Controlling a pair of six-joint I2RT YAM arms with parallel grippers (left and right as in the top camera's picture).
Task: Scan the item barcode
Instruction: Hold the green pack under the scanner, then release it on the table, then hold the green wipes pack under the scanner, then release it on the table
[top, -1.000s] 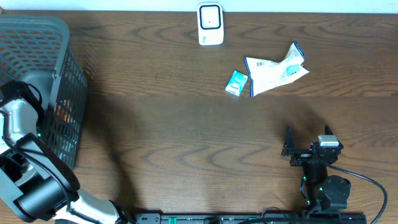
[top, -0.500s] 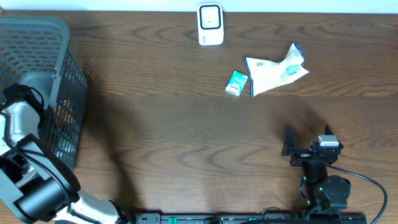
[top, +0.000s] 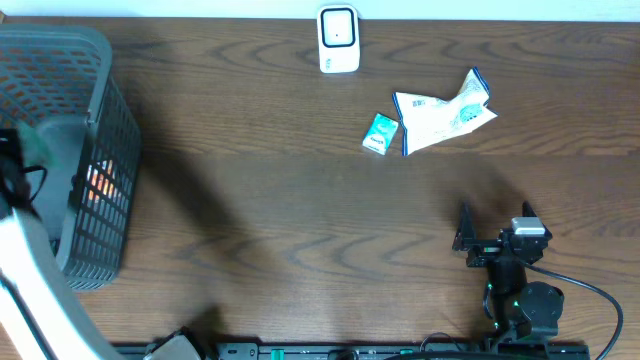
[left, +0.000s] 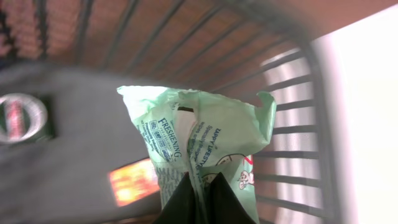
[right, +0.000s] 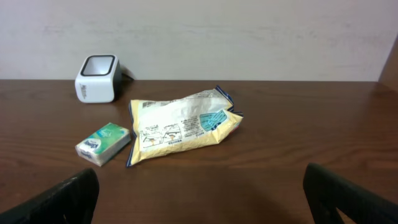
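Note:
Bare tabletop before the scanner lies right of my left gripper in the overhead view, so up over the basket's side I should carry, lower and release the packet.
In the left wrist view my left gripper (left: 201, 182) is shut on the lower edge of a pale green printed packet (left: 205, 134), inside the grey wire basket (left: 292, 112). From overhead that arm is only a white blur (top: 28, 270) at the left edge, beside the basket (top: 100, 60). The white barcode scanner (top: 338, 40) (right: 97, 78) stands at the far middle of the table. My right gripper (top: 495, 228) (right: 202, 186) rests open near the front right, with nothing between its fingers.
A yellow-and-white packet (top: 440, 115) (right: 180, 127) and a small green tissue pack (top: 380, 132) (right: 103, 143) lie right of the scanner. In the basket sit a dark grey pack (left: 68, 149) with a round logo and an orange-labelled item (top: 100, 180).
My left gripper has shut on the green packet. The left arm has moved fast and now shows as a blur overhead. The right arm has not moved.

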